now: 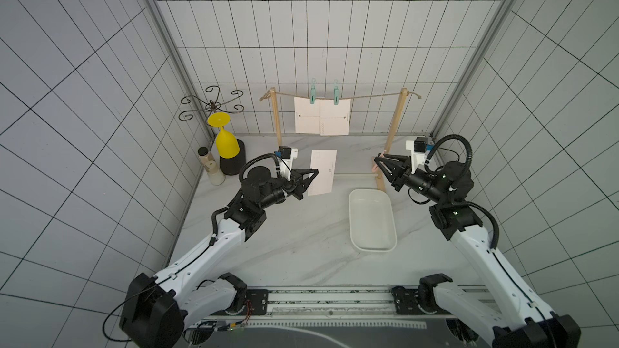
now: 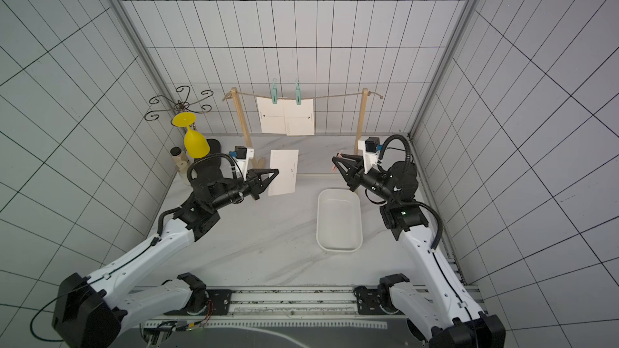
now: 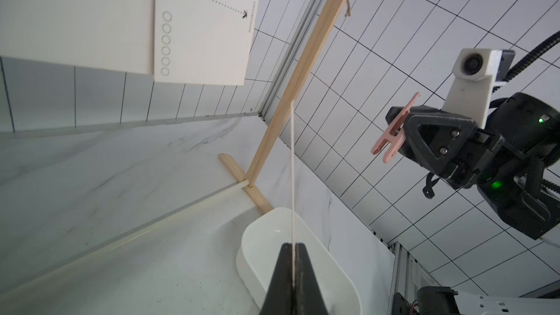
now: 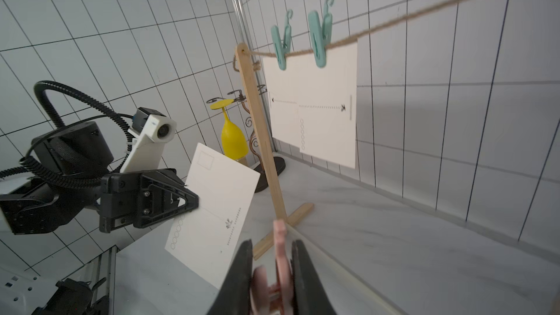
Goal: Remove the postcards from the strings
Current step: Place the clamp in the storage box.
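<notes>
I should move my left gripper down and back over the bare marble beside the white tray next and let go of the card's edge there, because that part of the marble is empty.
Two cream postcards hang overlapping on the jute string, each pinned by a teal peg. A third postcard is off the string and held upright above the table, with my left gripper shut on its edge. In the left wrist view this card shows edge-on between the closed jaws. My right gripper is shut on a pink peg, near the frame's right post and below the string.
An empty white tray lies on the marble table between the arms, in front of the frame's right foot. At the back left stand a yellow glass hanging on a metal rack, a dark base and a small bottle.
</notes>
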